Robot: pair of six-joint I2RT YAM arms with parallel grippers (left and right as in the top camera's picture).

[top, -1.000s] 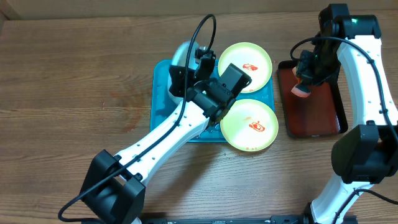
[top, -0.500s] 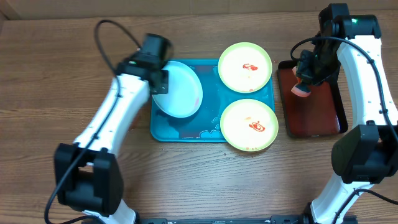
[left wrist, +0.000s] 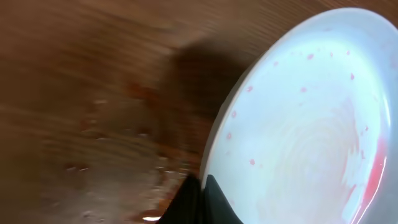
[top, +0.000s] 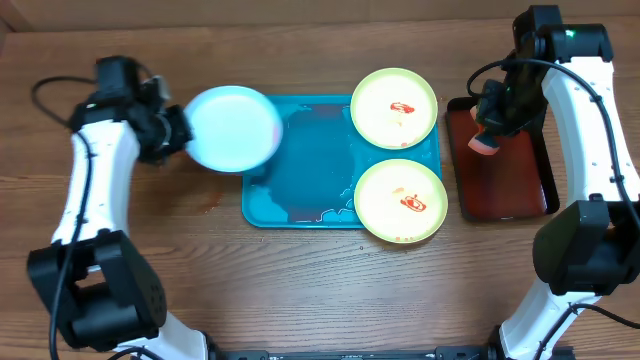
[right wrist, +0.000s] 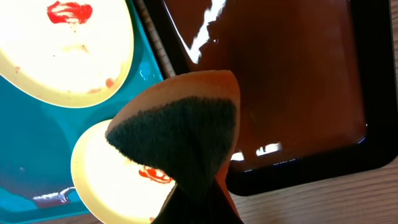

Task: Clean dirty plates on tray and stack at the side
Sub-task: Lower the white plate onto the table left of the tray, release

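Note:
My left gripper moves down, left in the overhead view and back next, to set the plate where bare table lies open [top: 188,163] [left wrist: 115,127] beside the turquoise tray.
My left gripper [top: 183,137] is shut on the left rim of the pale mint-white plate [top: 235,129], held over the table at the turquoise tray's [top: 300,190] left edge. In the left wrist view the plate [left wrist: 311,130] fills the right side, with my fingers [left wrist: 211,202] pinching its rim. Two yellow-green plates with red smears [top: 393,107] [top: 401,200] lie on the tray's right side. My right gripper [top: 487,118] is shut on an orange sponge with a dark scrub face [right wrist: 177,124], held above the dark red tray [top: 505,165].
The dark red black-rimmed tray stands right of the turquoise tray. Bare wooden table [top: 120,270] lies to the left and front. A faint reddish stain [left wrist: 143,93] marks the wood under the mint plate.
My left arm has swung left, carrying the mint-white plate from the tray's left part out past its left edge. The right arm and sponge have not moved.

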